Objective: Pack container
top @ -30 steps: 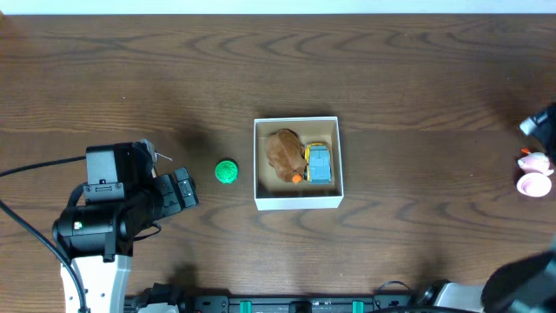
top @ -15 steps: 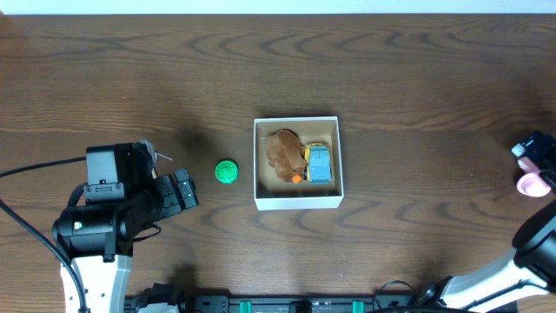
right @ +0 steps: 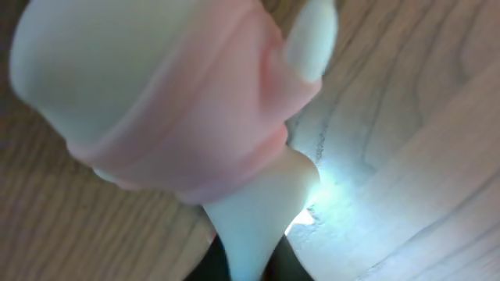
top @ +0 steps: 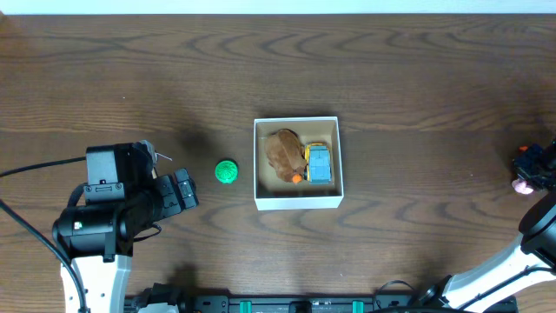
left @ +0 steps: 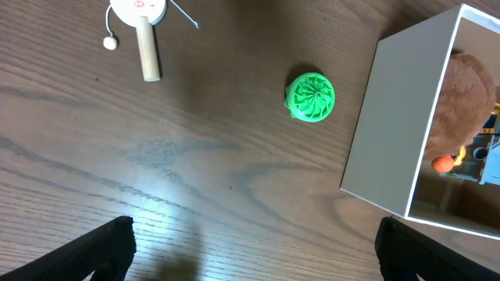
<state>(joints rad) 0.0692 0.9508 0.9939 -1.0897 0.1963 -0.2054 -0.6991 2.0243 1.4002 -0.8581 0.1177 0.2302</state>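
Note:
I will lift the toy, carry it left of my right gripper in the overhead view, and lower and release it on the bare near part of the container's bottom.
The container [top: 295, 203], a white-walled square box, sits at the table's centre and holds a brown plush toy [top: 283, 152] and a blue toy [top: 320, 165]. A green ribbed ball [top: 227, 171] lies just left of it. In the left wrist view the ball [left: 311, 97] lies left of the container's wall [left: 398, 117]. My left gripper [top: 182, 193] stands open over bare wood, short of the ball [left: 254, 250]. At the far right edge my right gripper [top: 530, 165] is shut on a pink and white toy [top: 522, 184]. In the right wrist view that toy [right: 156, 101] fills the frame, its white stem pinched between the jaws [right: 246, 261].
A small white and wooden rattle drum [left: 141, 23] lies on the table beyond the left gripper, up and left of the ball. The left arm's base [top: 95, 226] fills the lower left corner. The right arm's link [top: 504, 278] crosses the lower right corner.
My right gripper has come down the right edge onto the pink and white toy and shut on it. The left arm, ball and container have not moved.

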